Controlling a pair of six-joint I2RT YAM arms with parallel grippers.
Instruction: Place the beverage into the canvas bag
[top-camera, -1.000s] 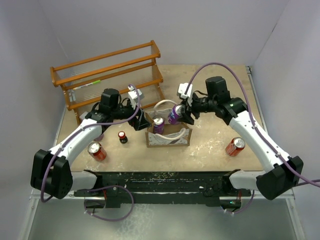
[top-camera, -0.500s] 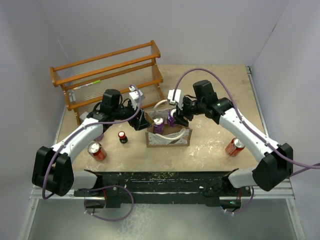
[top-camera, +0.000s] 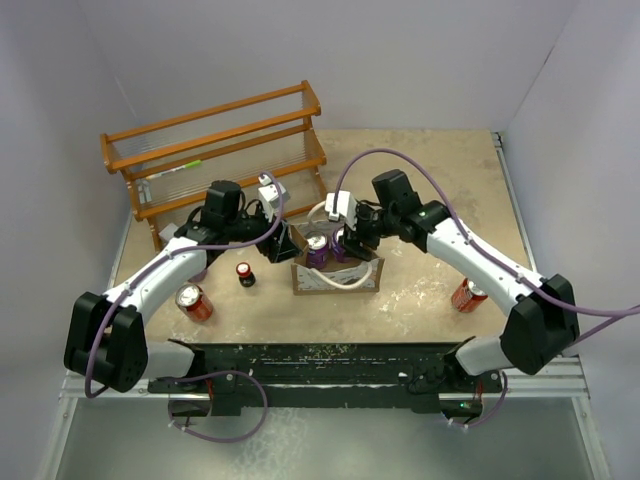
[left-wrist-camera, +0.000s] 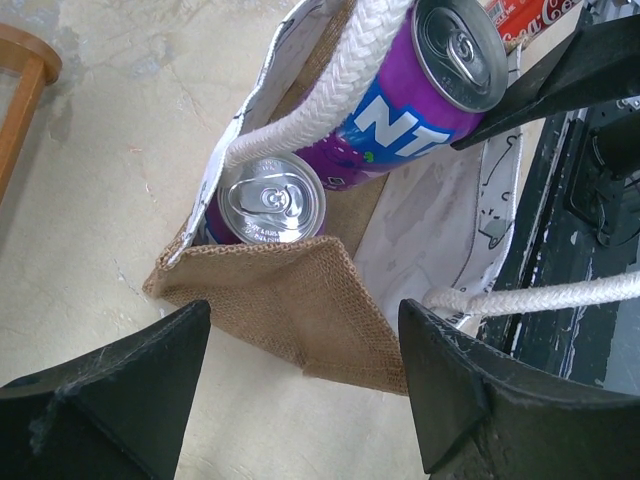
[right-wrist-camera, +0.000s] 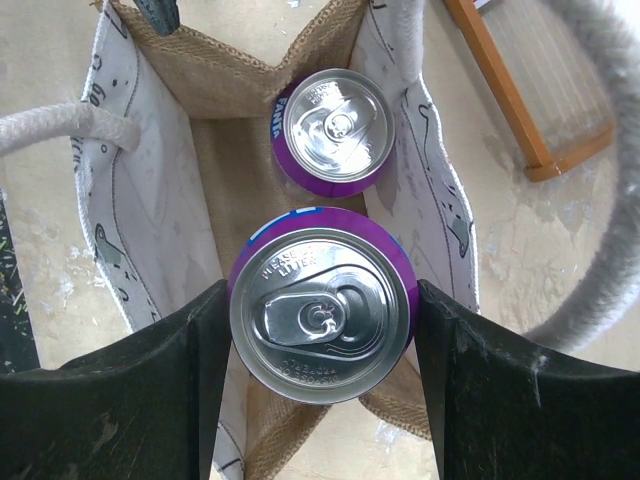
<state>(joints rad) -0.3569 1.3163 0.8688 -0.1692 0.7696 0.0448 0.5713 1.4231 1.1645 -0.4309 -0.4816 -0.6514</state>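
The bare bottom of the bag beside the standing can is below my right gripper and to its left in the top view, so I need to lower the gripper toward it and let go.
The canvas bag (top-camera: 337, 276) stands at the table's middle, tan burlap with a pale lining (right-wrist-camera: 160, 200) and white rope handles (left-wrist-camera: 340, 70). One purple can (right-wrist-camera: 335, 130) stands inside it at the left end. My right gripper (right-wrist-camera: 322, 300) is shut on a second purple can, the beverage (right-wrist-camera: 320, 315), hanging upright over the bag's open mouth, its bottom between the walls. In the left wrist view that can (left-wrist-camera: 420, 90) leans behind a handle. My left gripper (left-wrist-camera: 305, 320) is open just above the bag's burlap end wall (left-wrist-camera: 300, 300), one finger at each corner.
A wooden rack (top-camera: 215, 150) stands at the back left. A red can (top-camera: 194, 301) and a small dark bottle with a red cap (top-camera: 245, 274) sit left of the bag. Another red can (top-camera: 468, 294) lies to the right, under my right arm.
My right arm has lowered the purple can, from above the bag into its mouth. My left gripper has stayed open at the bag's end.
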